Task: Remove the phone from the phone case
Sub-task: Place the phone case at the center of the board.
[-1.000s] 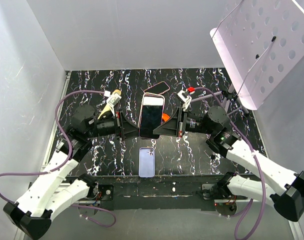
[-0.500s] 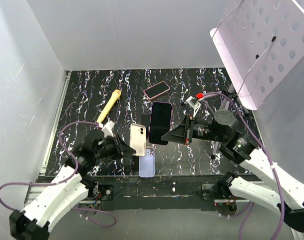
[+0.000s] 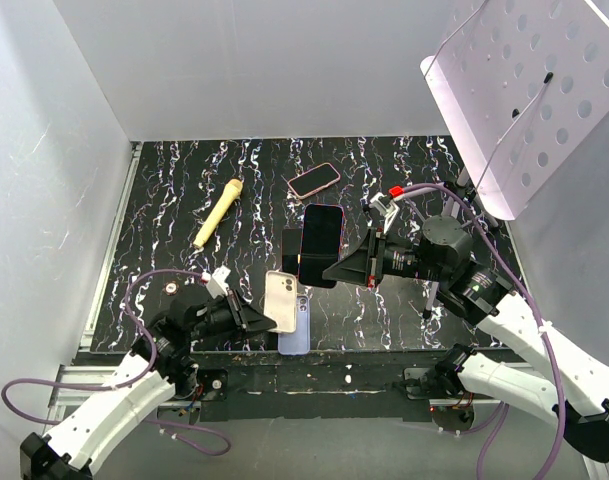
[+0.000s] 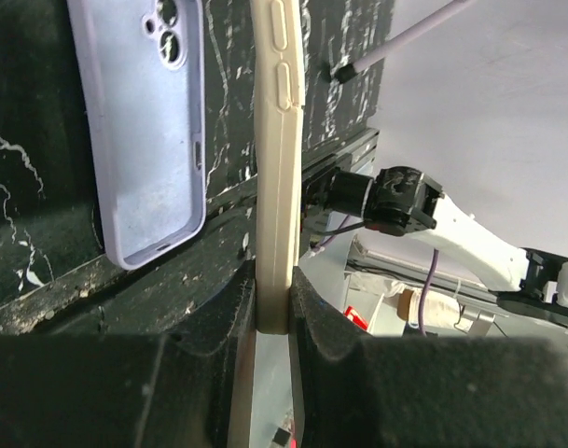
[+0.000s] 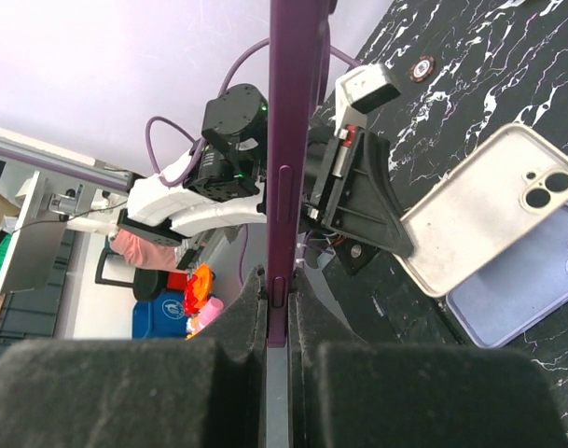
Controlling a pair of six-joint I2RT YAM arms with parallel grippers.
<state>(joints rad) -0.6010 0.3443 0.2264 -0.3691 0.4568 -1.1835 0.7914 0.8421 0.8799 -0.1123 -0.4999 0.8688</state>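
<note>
My left gripper lowers the cream case back a little onto the lavender case [image 3: 296,333] [image 4: 151,140] next and releases it, because the phone is already out of it.
My right gripper [image 3: 331,270] is shut on the bare dark phone [image 3: 320,243] with a purple edge and holds it upright above the middle of the table. In the right wrist view the phone [image 5: 288,140] stands edge-on between the pads [image 5: 307,308]. My left gripper [image 3: 262,314] is shut on the empty cream phone case [image 3: 281,301], low near the table's front edge. In the left wrist view the case [image 4: 274,187] is pinched edge-on. The case also shows in the right wrist view [image 5: 479,215], camera holes to the right. Phone and case are apart.
A lavender case [image 3: 294,330] lies flat at the front edge, under the cream case. A pink-rimmed phone [image 3: 314,180] and a cream cylinder [image 3: 218,213] lie further back. A dark flat object [image 3: 290,250] sits behind the held phone. A perforated white panel [image 3: 524,90] hangs at upper right.
A second ago both grippers held the cased phone together mid-table. The left gripper has pulled the cream case off, back and down toward the front left. The right gripper keeps the bare phone.
</note>
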